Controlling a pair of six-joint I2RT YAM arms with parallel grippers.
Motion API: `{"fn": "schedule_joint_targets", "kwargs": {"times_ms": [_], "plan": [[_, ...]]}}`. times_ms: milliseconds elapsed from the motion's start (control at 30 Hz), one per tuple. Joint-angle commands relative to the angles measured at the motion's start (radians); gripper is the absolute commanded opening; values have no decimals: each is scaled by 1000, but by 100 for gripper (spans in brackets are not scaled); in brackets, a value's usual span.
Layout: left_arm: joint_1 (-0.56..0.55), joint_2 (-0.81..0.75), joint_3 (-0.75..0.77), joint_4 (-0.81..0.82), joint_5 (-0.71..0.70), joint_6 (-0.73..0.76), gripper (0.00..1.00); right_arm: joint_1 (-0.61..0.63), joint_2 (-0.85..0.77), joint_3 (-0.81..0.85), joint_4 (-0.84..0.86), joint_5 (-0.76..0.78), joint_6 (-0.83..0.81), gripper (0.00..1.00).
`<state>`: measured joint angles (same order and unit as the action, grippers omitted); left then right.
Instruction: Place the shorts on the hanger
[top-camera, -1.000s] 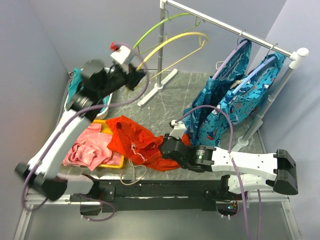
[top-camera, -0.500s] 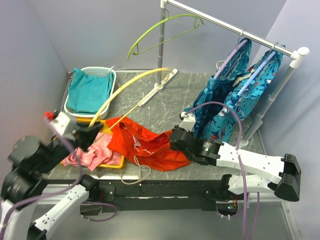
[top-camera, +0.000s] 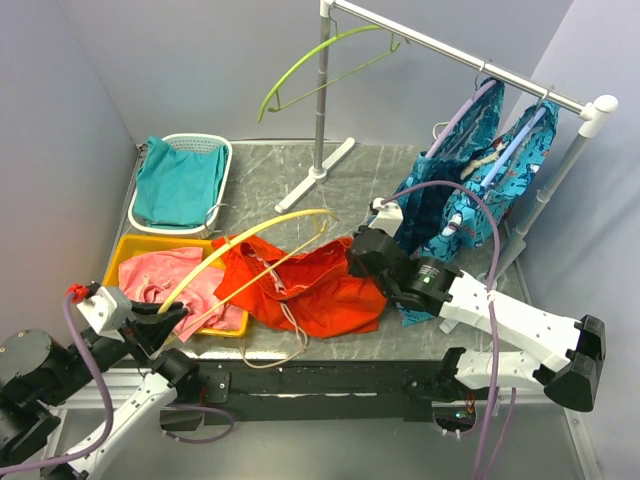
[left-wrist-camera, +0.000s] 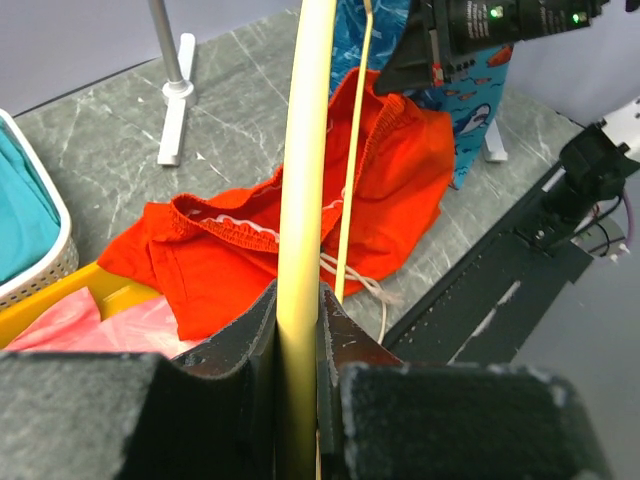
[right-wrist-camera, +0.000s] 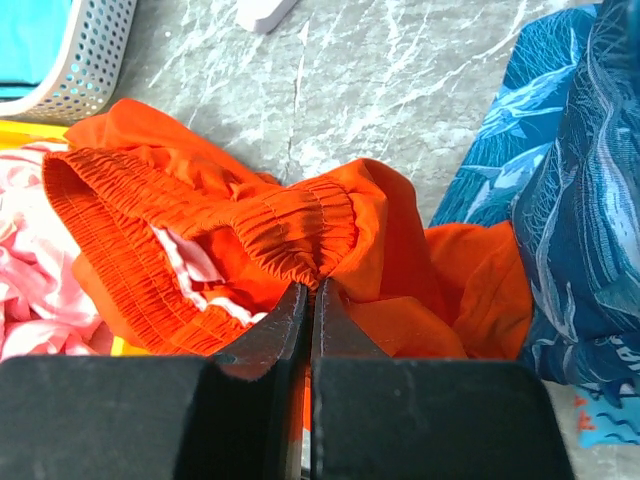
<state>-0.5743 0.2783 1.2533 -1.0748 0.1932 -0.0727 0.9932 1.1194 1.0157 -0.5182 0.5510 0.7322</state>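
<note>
The hanger's far end is still outside the shorts (top-camera: 330, 290). I will move my left gripper toward them next, slide that end into the open waistband (top-camera: 267, 265) and let go of it.
The red-orange shorts (top-camera: 330, 290) lie crumpled on the marble table, with the pale drawstring trailing at the front. My right gripper (top-camera: 357, 262) is shut on the elastic waistband (right-wrist-camera: 300, 225) at the shorts' right side. My left gripper (top-camera: 165, 320) is at the front left edge, shut on one end of the yellow hanger (top-camera: 250, 245). The hanger arcs up and right over the shorts' left part. In the left wrist view the hanger's bar (left-wrist-camera: 305, 180) runs straight out from between the shut jaws, above the shorts (left-wrist-camera: 400, 190).
A yellow tray (top-camera: 125, 250) holds a pink cloth (top-camera: 165, 280). A white basket (top-camera: 222, 160) holds teal fabric. The clothes rack (top-camera: 450, 50) carries a lime-green hanger (top-camera: 310, 55) and teal patterned garments (top-camera: 450, 215), close behind my right arm.
My left arm swung from the rack down to the front left, carrying the yellow hanger over the shorts. My right gripper pulled the waistband back and to the right.
</note>
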Motion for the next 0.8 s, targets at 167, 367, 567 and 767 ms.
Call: {"fn": "schedule_joint_targets", "kwargs": {"times_ms": [167, 367, 567, 767], "plan": [[-52, 6, 54, 15, -23, 10, 1, -33, -46, 161, -28, -39, -57, 0], [-73, -4, 57, 12, -72, 13, 1, -31, -49, 245, -43, -56, -59, 0], [-93, -4, 55, 10, -74, 20, 1, -30, -32, 307, -59, -69, -82, 0], [-104, 12, 51, 15, -72, 16, 1, -8, 31, 421, -83, -68, -128, 0]]}}
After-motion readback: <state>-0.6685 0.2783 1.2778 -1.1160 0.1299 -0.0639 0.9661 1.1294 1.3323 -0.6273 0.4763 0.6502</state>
